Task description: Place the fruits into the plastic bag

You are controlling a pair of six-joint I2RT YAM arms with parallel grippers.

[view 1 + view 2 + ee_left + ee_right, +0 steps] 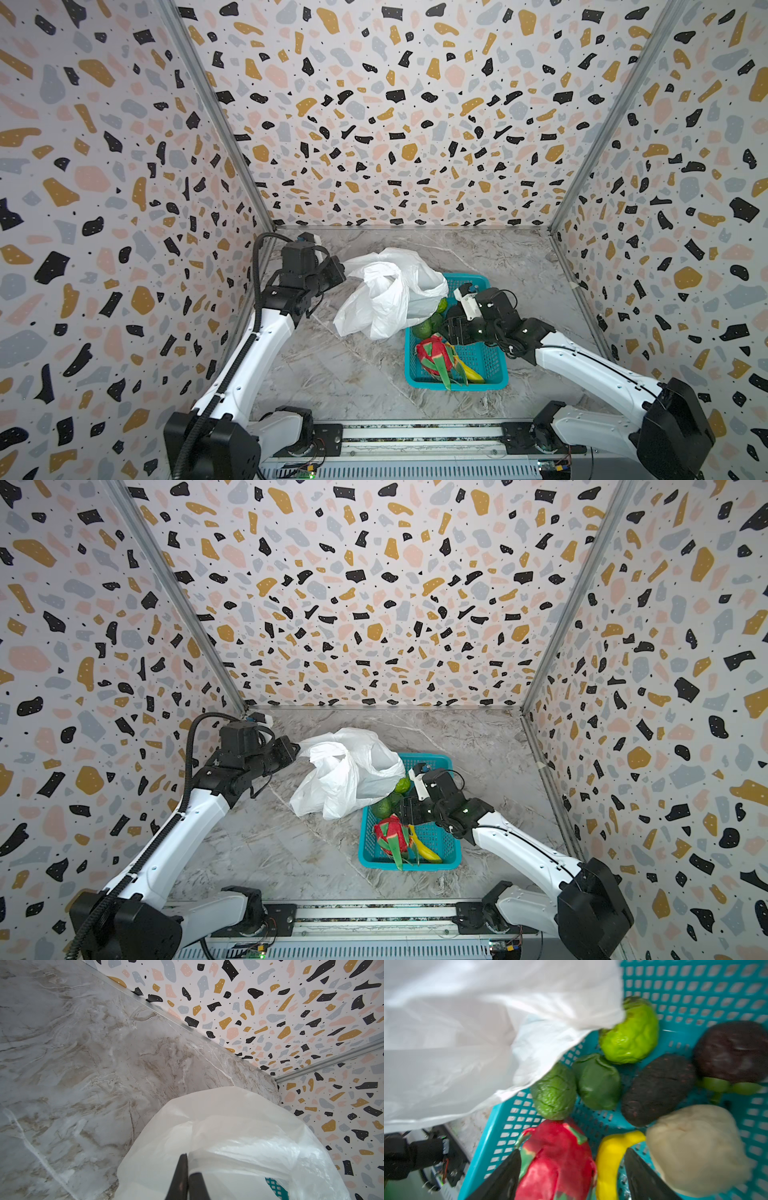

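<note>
I should next lower my right gripper toward the bag [386,291] and onto the green fruit beside the dragon fruit, as it lies just under the bag's open rim.
The white plastic bag [386,291] [340,771] stands crumpled on the marble table, its lower side draped over the teal basket's corner. My left gripper [338,270] [187,1167] is shut on the bag's rim film. The fruits lie in the basket: a red dragon fruit [432,355] [556,1159], a yellow banana [471,372] [610,1157], several green fruits [629,1030], and dark fruits [656,1088]. My right gripper [451,328] [573,1157] hangs open low over the basket, with the dragon fruit and the banana's end between its fingers.
The teal perforated basket [457,386] [411,864] sits right of centre. A beige lumpy fruit [693,1147] lies beside one right finger. The bag [467,1032] covers the basket's far-left corner. Patterned walls close three sides.
</note>
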